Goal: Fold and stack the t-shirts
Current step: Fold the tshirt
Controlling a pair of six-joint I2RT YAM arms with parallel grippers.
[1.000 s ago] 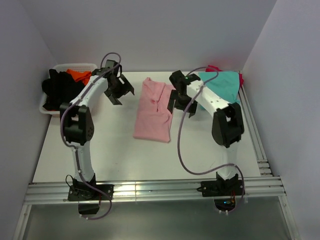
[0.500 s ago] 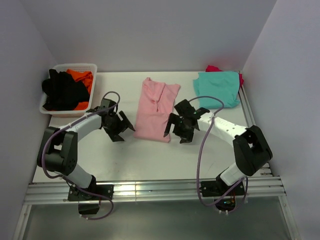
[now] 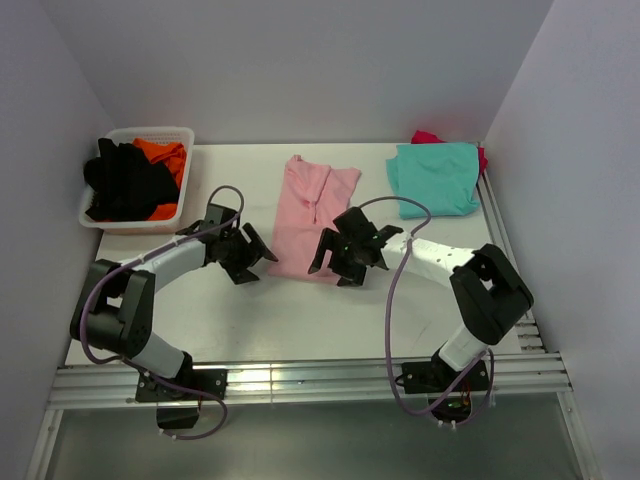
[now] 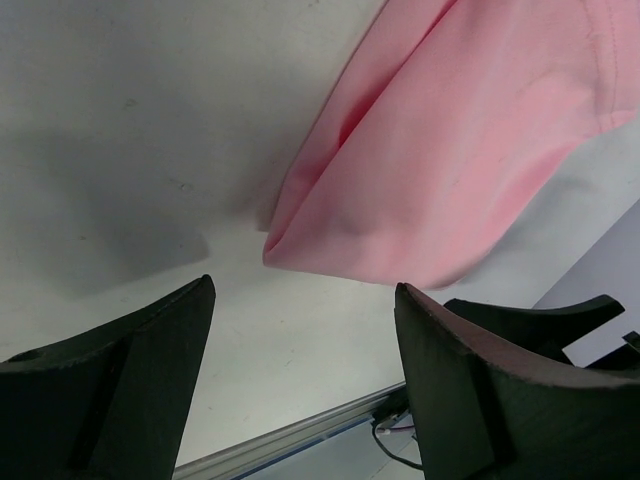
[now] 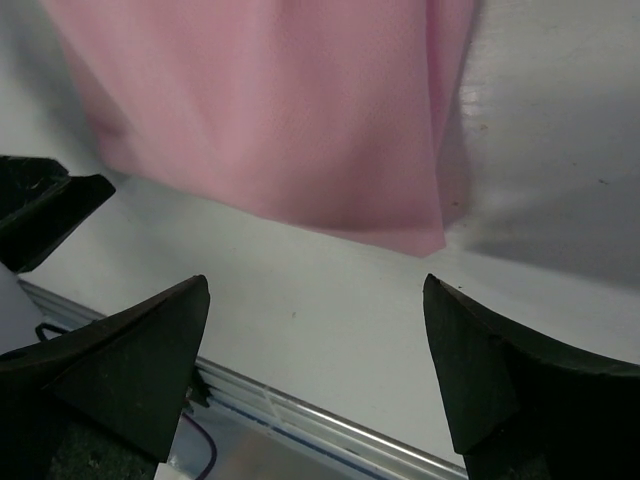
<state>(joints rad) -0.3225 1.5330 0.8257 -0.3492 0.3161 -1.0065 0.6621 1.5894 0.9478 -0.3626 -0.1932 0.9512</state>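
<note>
The folded pink t-shirt's near corner [image 3: 334, 280] [image 5: 424, 238] on the teal t-shirt's side lies just below my right gripper's fingers. I should lower my right gripper onto it next with its fingers open.
A light pink t-shirt [image 3: 312, 215], folded into a long strip, lies in the middle of the table. My left gripper [image 3: 260, 256] is open and low at the strip's near left corner [image 4: 300, 235], with nothing between its fingers. At the near right corner [image 5: 420, 235] my right gripper [image 3: 324, 260] is also open and empty. A folded teal t-shirt [image 3: 435, 178] lies at the back right on a magenta t-shirt [image 3: 430, 137]. The black t-shirt [image 3: 122, 182] and the orange t-shirt [image 3: 160, 152] are bunched in the basket.
The white plastic basket [image 3: 150, 131] stands at the back left corner. Metal rails [image 3: 320, 378] run along the table's near edge, beside both arm bases. Walls close in the left, back and right sides.
Both arms swung down from the shirt's far end to its near hem and closed in on its two near corners. The pink shirt has not moved.
</note>
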